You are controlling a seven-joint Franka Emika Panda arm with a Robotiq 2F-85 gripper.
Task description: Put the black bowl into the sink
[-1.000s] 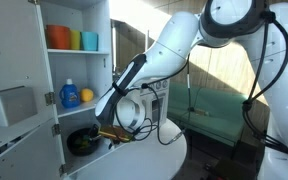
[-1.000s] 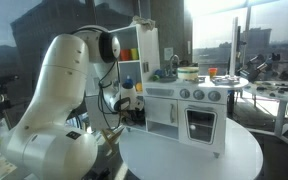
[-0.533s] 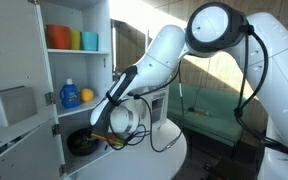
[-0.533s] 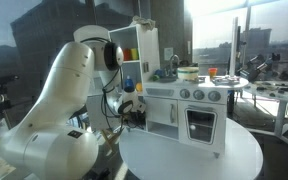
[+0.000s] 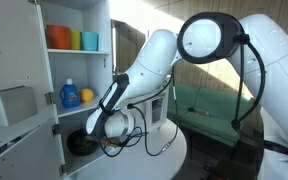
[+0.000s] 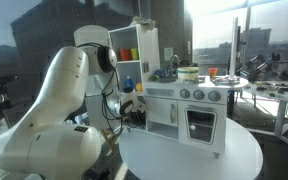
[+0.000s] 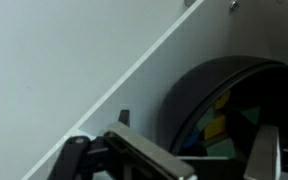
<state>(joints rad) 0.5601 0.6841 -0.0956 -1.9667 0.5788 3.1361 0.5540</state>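
My gripper eases farther in toward the bowl next and closes on the bowl's rim between its fingers, as one finger stands outside the bowl's side, the other inside.
The black bowl sits on the bottom shelf of the white open cabinet. In the wrist view the bowl fills the lower right, with coloured blocks inside. My gripper has reached into that bottom shelf, right next to the bowl. Its fingers are spread apart, one outside the bowl's wall and one over its inside. The sink is in the top of the white play kitchen, beside the faucet. In that exterior view the arm hides the bowl.
Upper shelves hold orange, yellow and light blue cups, and a blue bottle. The cabinet wall is close beside the gripper. The cabinet and play kitchen stand on a round white table. A grey box hangs on the open door.
My arm has swung lower and toward the cabinet, bringing the gripper into the bottom shelf at the bowl. The bowl has not moved.
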